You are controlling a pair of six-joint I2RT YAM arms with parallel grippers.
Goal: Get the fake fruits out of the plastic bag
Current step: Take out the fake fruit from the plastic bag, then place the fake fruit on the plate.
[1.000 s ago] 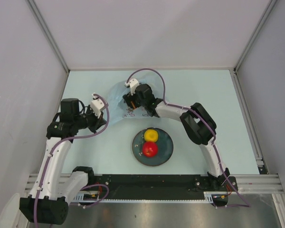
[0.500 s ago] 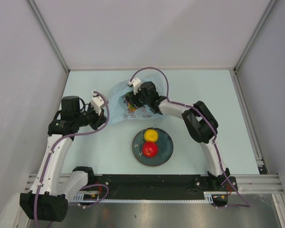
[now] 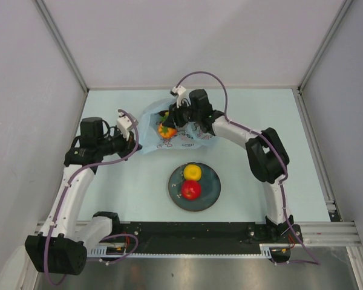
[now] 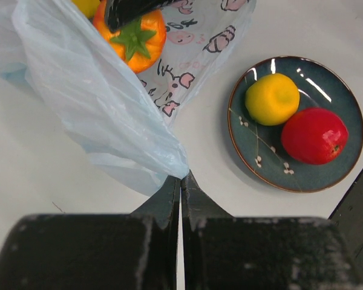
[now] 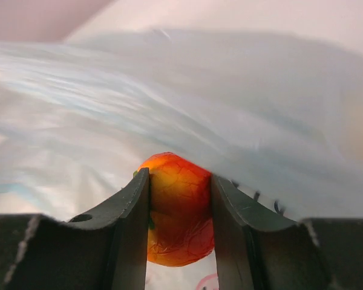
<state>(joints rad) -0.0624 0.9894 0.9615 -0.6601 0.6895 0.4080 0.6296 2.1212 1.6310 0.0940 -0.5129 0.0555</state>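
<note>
The plate's bare side beside the apple is back from my right gripper, so I will pull the orange fruit out of the bag [image 3: 146,124] onto that space and let go.
The light-blue plastic bag [image 3: 146,124] [image 4: 97,103] [image 5: 199,103] lies at the table's back centre. My left gripper [image 3: 137,144] [image 4: 181,176] is shut on its near-left corner. At the bag's mouth my right gripper [image 3: 167,125] [image 5: 180,187] is shut on the orange fruit with a green top [image 3: 167,130] [image 4: 136,36] [image 5: 180,223]. The fruit fills the gap between the fingers. Another yellow fruit [image 4: 88,5] peeks out beside it. A yellow round fruit [image 3: 192,172] [image 4: 272,98] and a red apple [image 3: 191,190] [image 4: 313,136] rest on the plate.
The dark teal plate [image 3: 210,192] [image 4: 302,66] sits in front of the bag, between the two arms. Grey walls close in the table at the back and on both sides.
My right gripper has closed on the orange fruit and drawn back to the right, bringing the fruit into sight. The bag has shifted with it. My left gripper keeps its hold.
</note>
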